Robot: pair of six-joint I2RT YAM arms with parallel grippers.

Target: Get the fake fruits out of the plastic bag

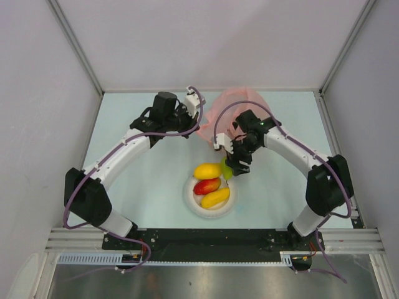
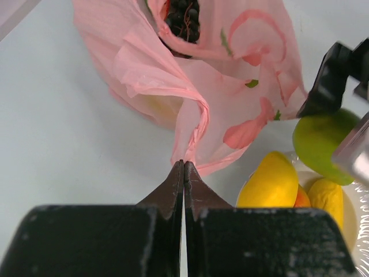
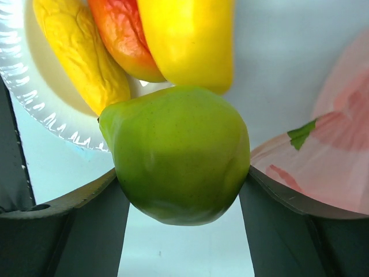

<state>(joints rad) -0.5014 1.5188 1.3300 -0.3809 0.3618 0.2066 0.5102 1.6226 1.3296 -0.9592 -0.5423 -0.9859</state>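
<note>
My right gripper moves back and down over the bowl's open edge next to release the pear, since the other fruits leave space beside the yellow-orange mango.
The pink plastic bag lies at the back centre of the table. My left gripper is shut on a twisted edge of the plastic bag; a dark purple grape bunch shows inside its mouth. My right gripper is shut on a green pear and holds it above the table just beyond the white bowl. The pear also shows in the top view. In the bowl lie a yellow-orange mango, a red mango and a yellow piece.
The left arm and right arm curve in from the near corners. White walls and metal rails close in the table on three sides.
</note>
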